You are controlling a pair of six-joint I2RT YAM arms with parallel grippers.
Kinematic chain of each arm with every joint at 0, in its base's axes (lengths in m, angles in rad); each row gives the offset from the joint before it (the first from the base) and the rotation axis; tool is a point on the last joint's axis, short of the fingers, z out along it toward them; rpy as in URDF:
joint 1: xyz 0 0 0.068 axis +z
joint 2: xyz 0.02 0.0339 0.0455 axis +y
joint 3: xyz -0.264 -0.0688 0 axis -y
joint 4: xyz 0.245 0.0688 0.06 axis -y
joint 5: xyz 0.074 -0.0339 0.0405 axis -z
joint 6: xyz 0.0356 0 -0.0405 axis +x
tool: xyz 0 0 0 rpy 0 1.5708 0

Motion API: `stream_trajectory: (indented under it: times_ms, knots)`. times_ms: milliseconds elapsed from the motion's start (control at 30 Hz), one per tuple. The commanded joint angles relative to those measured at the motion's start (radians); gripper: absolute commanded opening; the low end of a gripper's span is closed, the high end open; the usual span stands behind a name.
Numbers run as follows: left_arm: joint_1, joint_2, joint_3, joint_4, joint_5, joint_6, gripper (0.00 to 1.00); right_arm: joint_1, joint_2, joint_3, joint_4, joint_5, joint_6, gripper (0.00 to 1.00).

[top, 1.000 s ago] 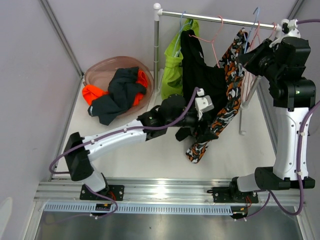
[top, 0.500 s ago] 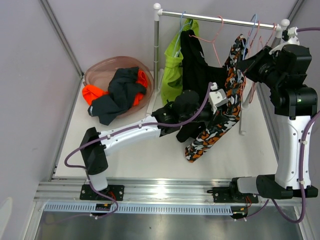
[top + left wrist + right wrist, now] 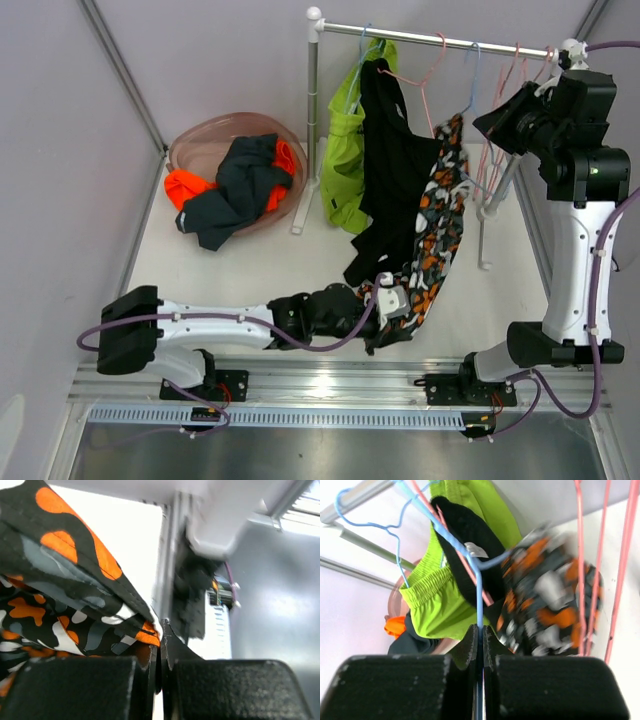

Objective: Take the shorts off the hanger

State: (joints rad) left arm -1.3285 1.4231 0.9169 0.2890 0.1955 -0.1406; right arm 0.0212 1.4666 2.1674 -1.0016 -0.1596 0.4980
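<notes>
The blue hanger (image 3: 470, 85) slides toward the bare pink hangers next and my right gripper releases it, since they hang to the gripper's right in the top view.
The camouflage shorts (image 3: 435, 220), black with orange and white patches, hang stretched from a blue hanger (image 3: 470, 85) on the rail down toward the table's near edge. My left gripper (image 3: 392, 305) is low at the front, shut on the shorts' bottom hem. In the left wrist view the fabric (image 3: 60, 580) is pinched between the jaws of the left gripper (image 3: 162, 647). My right gripper (image 3: 497, 118) is up by the rail, shut on the blue hanger wire (image 3: 479, 590), which runs between the jaws of the right gripper (image 3: 481, 635). Blurred shorts (image 3: 545, 595) hang just beyond it.
Lime green shorts (image 3: 345, 170) and a black garment (image 3: 395, 170) hang on the same rail (image 3: 430, 38), with bare pink hangers (image 3: 500, 100) at its right end. The rack's left post (image 3: 312, 120) stands mid-table. A pink tub (image 3: 200, 140) of clothes sits at the back left.
My left gripper closed on the shorts' hem and dropped toward the near edge, pulling the shorts down and taut. The blue hanger shifted left along the rail with the right gripper still on it.
</notes>
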Motion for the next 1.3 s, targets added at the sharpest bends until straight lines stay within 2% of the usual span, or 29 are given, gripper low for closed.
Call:
stream_trajectory:
  times_ms: [0, 167, 267, 300, 333, 367, 400, 467, 500, 567, 600, 633, 733, 767, 800, 833, 933, 1000, 1067, 1133, 1200, 1267]
  knots:
    - [-0.051, -0.049, -0.084, 0.073, -0.018, -0.1, 0.0, -0.012, 0.017, 0.08, 0.104, -0.009, -0.015, 0.0]
    - [-0.052, 0.0, 0.026, -0.037, -0.097, -0.025, 0.0, -0.012, 0.002, 0.075, 0.092, -0.035, 0.004, 0.0]
    - [-0.048, 0.081, 0.247, -0.16, -0.307, 0.051, 0.0, -0.012, -0.034, 0.034, 0.069, -0.058, 0.013, 0.0]
    - [-0.04, 0.164, 0.302, -0.248, -0.359, 0.065, 0.0, -0.012, -0.076, 0.008, 0.07, -0.064, 0.014, 0.0]
    - [-0.009, 0.207, 0.496, -0.293, -0.431, 0.078, 0.0, -0.012, -0.1, -0.015, 0.07, -0.067, 0.019, 0.0]
    - [0.012, 0.252, 0.563, -0.353, -0.45, 0.079, 0.0, -0.012, -0.12, -0.052, 0.063, -0.064, 0.016, 0.0]
    - [0.059, 0.343, 0.752, -0.432, -0.465, 0.075, 0.0, -0.012, -0.155, -0.066, 0.06, -0.063, 0.019, 0.0]
    - [0.115, 0.434, 0.877, -0.525, -0.469, 0.036, 0.0, -0.012, -0.179, -0.073, 0.035, -0.063, 0.016, 0.0]
    - [0.165, 0.521, 1.01, -0.622, -0.461, 0.015, 0.0, -0.01, -0.187, -0.064, 0.026, -0.06, 0.013, 0.0]
    - [0.202, 0.591, 1.205, -0.713, -0.426, -0.04, 0.0, -0.012, -0.18, 0.0, -0.017, -0.041, -0.004, 0.0]
    - [0.221, 0.614, 1.229, -0.773, -0.42, -0.051, 0.0, -0.012, -0.172, 0.031, -0.031, -0.032, -0.009, 0.0]
    - [0.226, 0.637, 1.244, -0.793, -0.421, -0.065, 0.0, -0.012, -0.151, 0.063, -0.06, -0.014, -0.015, 0.0]
    - [0.224, 0.602, 1.144, -0.791, -0.417, -0.103, 0.0, -0.012, -0.118, 0.152, -0.066, 0.009, -0.019, 0.0]
    - [0.223, 0.576, 0.991, -0.777, -0.4, -0.119, 0.0, -0.012, -0.114, 0.16, -0.06, 0.012, -0.019, 0.0]
    - [0.21, 0.542, 0.928, -0.749, -0.392, -0.131, 0.0, -0.01, -0.106, 0.164, -0.051, 0.017, -0.018, 0.0]
    - [0.201, 0.501, 0.789, -0.716, -0.39, -0.14, 0.0, -0.012, -0.098, 0.166, -0.034, 0.026, -0.016, 0.0]
    - [0.118, 0.292, 0.537, -0.623, -0.451, -0.139, 0.0, -0.012, -0.063, 0.157, 0.006, 0.051, -0.019, 0.0]
    - [0.054, 0.144, 0.482, -0.7, -0.54, -0.149, 0.0, -0.043, -0.029, 0.16, 0.021, 0.071, -0.027, 0.0]
    - [0.032, 0.004, 0.488, -0.856, -0.58, -0.188, 0.0, -0.055, -0.002, 0.163, 0.047, 0.088, -0.039, 0.0]
    - [0.032, -0.097, 0.497, -0.928, -0.646, -0.211, 0.0, -0.081, 0.017, 0.161, 0.072, 0.086, -0.041, 0.0]
    - [0.054, -0.212, 0.542, -1.031, -0.711, -0.203, 0.0, -0.104, 0.04, 0.158, 0.09, 0.08, -0.039, 0.0]
    - [0.09, -0.254, 0.649, -1.089, -0.772, -0.166, 0.0, -0.119, 0.055, 0.154, 0.113, 0.075, -0.036, 0.0]
